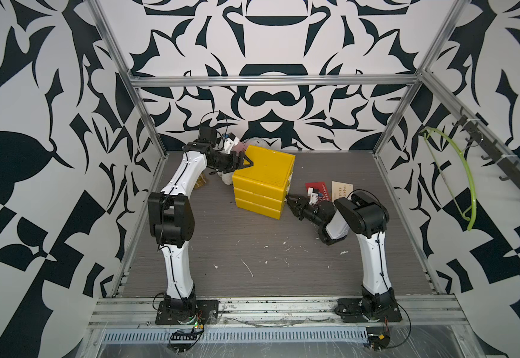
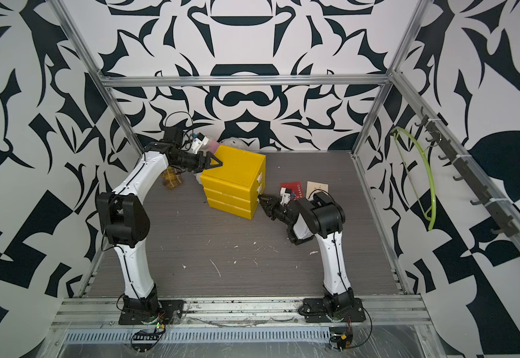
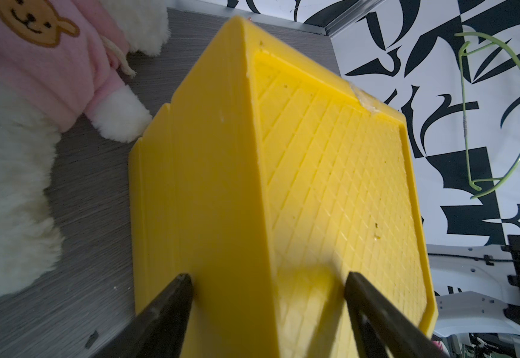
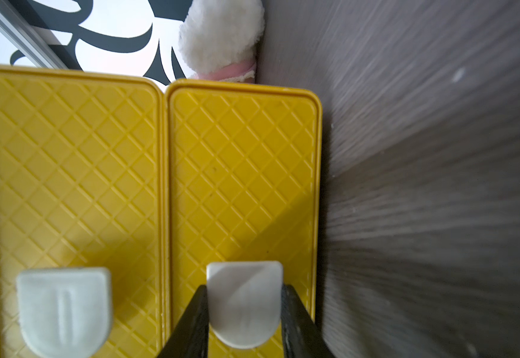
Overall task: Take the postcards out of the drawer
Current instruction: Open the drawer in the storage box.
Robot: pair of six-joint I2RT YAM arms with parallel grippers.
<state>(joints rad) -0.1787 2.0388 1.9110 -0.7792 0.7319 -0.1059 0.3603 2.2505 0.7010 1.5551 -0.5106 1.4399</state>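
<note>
The pushed-in drawer hides its inside, so my right gripper will pull the lowest drawer's white handle (image 4: 245, 304) away from the cabinet and slightly back, then let go of it.
A yellow three-drawer cabinet (image 1: 264, 173) stands mid-table with all drawers pushed in. My right gripper (image 4: 244, 288) is at the lowest drawer (image 4: 243, 170), its fingers pressed on both sides of that drawer's white handle (image 4: 244, 310). My left gripper (image 3: 268, 279) straddles the cabinet's rear top edge, one tip on the top face and one on the side. Two postcards lie on the table to the right of the cabinet: a red one (image 1: 317, 187) and a cream one (image 1: 342, 188), both partly hidden by my right wrist. Any cards inside the drawers are hidden.
A white plush toy in a pink sweater (image 3: 20, 77) lies behind the cabinet. A yellow-brown plaid cloth (image 2: 171, 180) sits under my left arm. A green hanger (image 1: 457, 173) hangs from the hook rail on the right wall. The middle drawer's handle (image 4: 63, 310) is beside my right fingers.
</note>
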